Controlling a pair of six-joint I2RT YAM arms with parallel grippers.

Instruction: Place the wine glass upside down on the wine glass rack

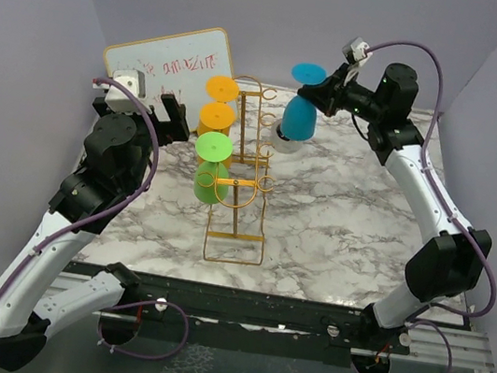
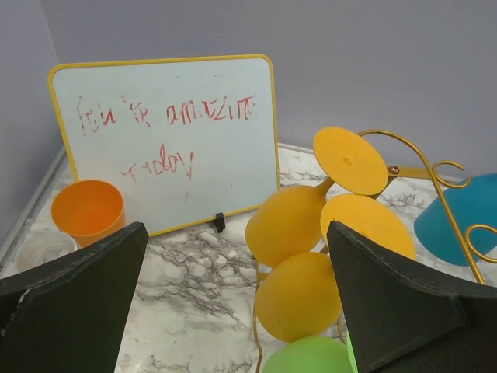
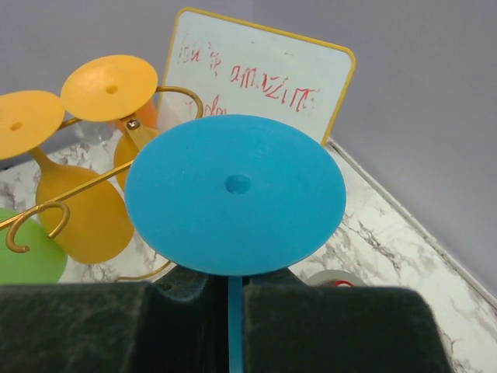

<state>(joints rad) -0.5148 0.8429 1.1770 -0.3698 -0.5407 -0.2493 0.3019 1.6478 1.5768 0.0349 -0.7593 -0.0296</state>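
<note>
Next, my right gripper shifts left in the top view and brings the blue glass's stem down into the rack's far loop (image 1: 270, 94), hanging empty beside the glass.
The gold wire rack (image 1: 245, 181) stands mid-table. Two orange glasses (image 1: 219, 106) and a green glass (image 1: 210, 169) hang upside down on its left loops. My right gripper (image 1: 330, 92) is shut on the stem of a blue wine glass (image 1: 300, 111), held upside down to the right of the rack's top, foot up. In the right wrist view the blue foot (image 3: 234, 194) fills the middle and the stem runs down between the fingers (image 3: 326, 326). My left gripper (image 1: 173, 116) is open and empty left of the rack, facing the orange glasses (image 2: 299, 264).
A whiteboard with red writing (image 1: 168, 65) leans at the back left. An orange cup (image 2: 88, 211) and a clear glass (image 2: 35, 252) sit in front of it. A tape roll (image 3: 338, 278) lies on the marble under the blue glass. Purple walls close in three sides.
</note>
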